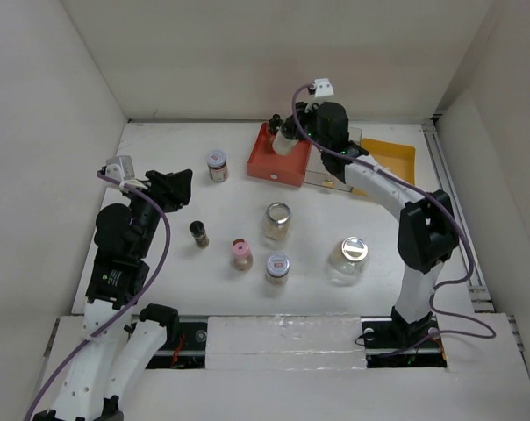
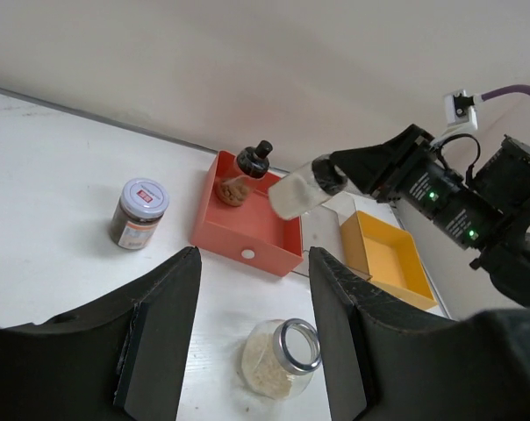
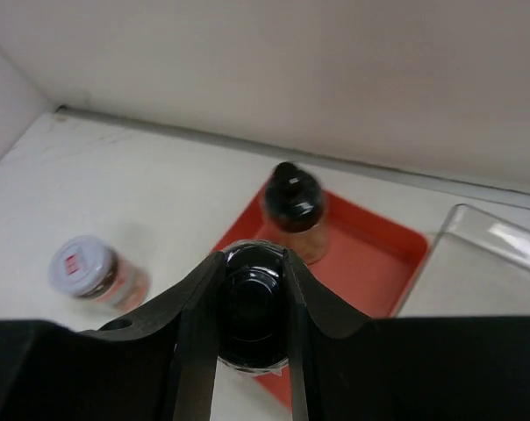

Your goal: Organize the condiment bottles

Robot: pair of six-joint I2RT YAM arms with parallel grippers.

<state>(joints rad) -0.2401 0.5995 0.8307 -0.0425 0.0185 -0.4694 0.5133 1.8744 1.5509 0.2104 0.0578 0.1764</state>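
Another bottle is in the far corner of the red tray, so my right gripper should next go down, tilt its bottle upright and release it on the red tray's bare bottom beside the clear tray.
My right gripper [image 1: 293, 133] is shut on a black-capped bottle [image 3: 253, 303] and holds it tilted above the red tray [image 1: 278, 158]; the bottle also shows in the left wrist view [image 2: 296, 191]. A second black-capped bottle [image 3: 295, 210] stands in the red tray's far corner. My left gripper [image 1: 175, 189] is open and empty at the left. On the table stand a grey-lidded jar [image 1: 217, 165], a second grey-lidded jar [image 1: 277, 268], a dark slim shaker [image 1: 199, 233], a pink-capped bottle [image 1: 240, 254] and two clear glass jars [image 1: 277, 223] [image 1: 349, 260].
A clear tray [image 1: 332, 175] lies beside the red tray and an orange tray [image 1: 392, 162] to its right. White walls enclose the table on three sides.
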